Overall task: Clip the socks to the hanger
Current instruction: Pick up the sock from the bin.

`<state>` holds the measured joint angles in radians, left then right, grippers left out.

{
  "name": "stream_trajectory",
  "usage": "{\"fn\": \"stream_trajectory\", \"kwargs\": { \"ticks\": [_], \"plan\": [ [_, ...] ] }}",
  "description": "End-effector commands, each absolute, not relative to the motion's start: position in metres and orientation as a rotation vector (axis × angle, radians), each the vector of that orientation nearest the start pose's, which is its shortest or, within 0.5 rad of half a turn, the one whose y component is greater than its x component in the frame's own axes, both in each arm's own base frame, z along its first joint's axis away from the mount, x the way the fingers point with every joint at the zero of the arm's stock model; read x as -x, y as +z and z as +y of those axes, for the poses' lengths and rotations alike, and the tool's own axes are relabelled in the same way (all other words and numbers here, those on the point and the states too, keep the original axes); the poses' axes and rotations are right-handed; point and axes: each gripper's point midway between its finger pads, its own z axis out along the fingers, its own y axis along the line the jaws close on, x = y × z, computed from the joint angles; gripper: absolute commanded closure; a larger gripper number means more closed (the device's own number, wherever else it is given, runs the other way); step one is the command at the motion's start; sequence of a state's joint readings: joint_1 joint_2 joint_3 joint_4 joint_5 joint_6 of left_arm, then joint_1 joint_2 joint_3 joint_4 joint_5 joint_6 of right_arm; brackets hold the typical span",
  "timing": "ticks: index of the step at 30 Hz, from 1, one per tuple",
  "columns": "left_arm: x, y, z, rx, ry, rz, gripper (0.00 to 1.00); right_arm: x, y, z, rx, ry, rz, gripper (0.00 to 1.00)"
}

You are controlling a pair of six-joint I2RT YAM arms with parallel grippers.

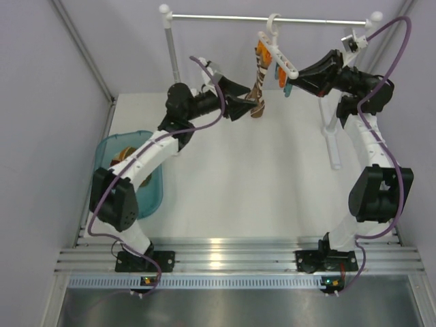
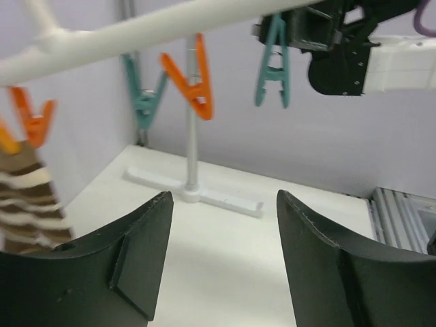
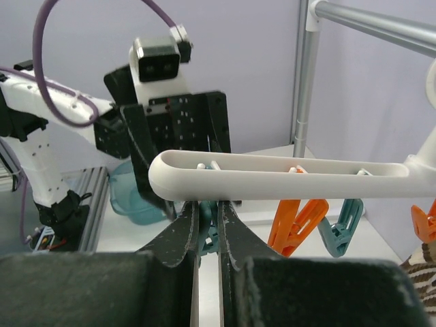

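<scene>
The socks in the teal basket are still unclipped, so the left gripper will leave the hanging sock, then turn downward over the basket and lower onto a sock there [image 1: 124,156].
The white hanger [image 1: 278,49] hangs by its hook from the metal rail. One dark brown and white sock [image 1: 259,88] hangs from an orange clip on it. It also shows at the left edge of the left wrist view [image 2: 24,201]. My left gripper [image 1: 253,99] is open and empty right beside the sock, below the hanger bar [image 2: 136,34]. My right gripper [image 1: 290,80] is shut on a teal-blue clip [image 3: 210,230] under the end of the hanger bar [image 3: 272,178]. The same clip shows in the left wrist view [image 2: 273,65]. Other socks lie in the teal basket [image 1: 122,153].
The metal rail [image 1: 272,19] on white posts stands at the back, with its right foot [image 1: 332,139] on the table. A teal basket [image 1: 153,197] sits at the left edge. Spare orange [image 2: 194,78] and teal [image 2: 143,102] clips dangle from the bar.
</scene>
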<state>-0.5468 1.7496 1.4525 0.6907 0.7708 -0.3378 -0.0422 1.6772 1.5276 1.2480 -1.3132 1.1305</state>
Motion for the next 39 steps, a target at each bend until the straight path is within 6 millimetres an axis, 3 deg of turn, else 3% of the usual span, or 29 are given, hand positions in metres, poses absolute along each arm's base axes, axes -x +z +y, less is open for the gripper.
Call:
{"fn": "stream_trajectory", "kwargs": {
  "ticks": [1,2,3,4,5,6,7,8,9,11,12,15,17,20,22,29,31,34,39],
  "plan": [
    [-0.367,0.427,-0.315,-0.793,-1.018,1.215,0.33,-0.349,0.489,0.162,0.947,1.139,1.033,1.00],
    [-0.373,0.405,-0.299,-0.761,-0.978,1.363,0.33,-0.351,0.488,0.160,0.938,1.140,1.037,1.00],
    [-0.386,0.398,-0.269,-0.734,-0.890,1.425,0.33,-0.354,0.487,0.157,0.930,1.137,1.044,1.00],
    [-0.381,0.403,-0.249,-0.721,-0.843,1.447,0.33,-0.356,0.486,0.156,0.923,1.139,1.050,1.00],
    [-0.383,0.395,-0.227,-0.690,-0.806,1.514,0.32,-0.358,0.485,0.154,0.916,1.138,1.055,1.00],
    [-0.390,0.375,-0.186,-0.615,-0.742,1.642,0.32,-0.361,0.484,0.152,0.909,1.137,1.061,1.00],
    [-0.386,0.376,-0.162,-0.573,-0.698,1.668,0.32,-0.362,0.483,0.151,0.905,1.136,1.062,1.00],
    [-0.386,0.365,-0.139,-0.519,-0.661,1.728,0.33,-0.364,0.482,0.150,0.900,1.141,1.072,1.00],
    [-0.387,0.347,-0.097,-0.461,-0.574,1.815,0.33,-0.364,0.482,0.150,0.897,1.142,1.072,1.00],
    [-0.375,0.324,-0.063,-0.444,-0.495,1.911,0.36,-0.364,0.481,0.150,0.895,1.143,1.075,1.00],
    [-0.361,0.300,-0.038,-0.462,-0.445,2.001,0.36,-0.364,0.482,0.150,0.896,1.140,1.074,1.00],
    [-0.348,0.261,0.009,-0.479,-0.335,2.114,0.36,-0.365,0.482,0.150,0.895,1.142,1.078,1.00],
    [-0.335,0.234,0.021,-0.514,-0.341,2.195,0.40,-0.365,0.482,0.150,0.896,1.142,1.079,1.00],
    [-0.334,0.203,0.049,-0.561,-0.281,2.279,0.43,-0.363,0.484,0.150,0.902,1.140,1.079,1.00],
    [-0.342,0.184,0.060,-0.585,-0.249,2.316,0.47,-0.362,0.485,0.150,0.907,1.136,1.076,1.00],
    [-0.396,0.132,0.093,-0.598,-0.050,2.301,0.53,-0.365,0.481,0.150,0.898,1.141,1.084,1.00],
    [-0.407,0.114,0.099,-0.586,-0.047,2.328,0.53,-0.367,0.480,0.150,0.895,1.141,1.085,1.00],
    [-0.424,0.106,0.105,-0.557,-0.042,2.331,0.53,-0.368,0.478,0.149,0.894,1.143,1.089,1.00],
    [-0.435,0.080,0.093,-0.587,-0.069,2.356,0.53,-0.371,0.476,0.149,0.890,1.145,1.096,1.00]
  ]
}}
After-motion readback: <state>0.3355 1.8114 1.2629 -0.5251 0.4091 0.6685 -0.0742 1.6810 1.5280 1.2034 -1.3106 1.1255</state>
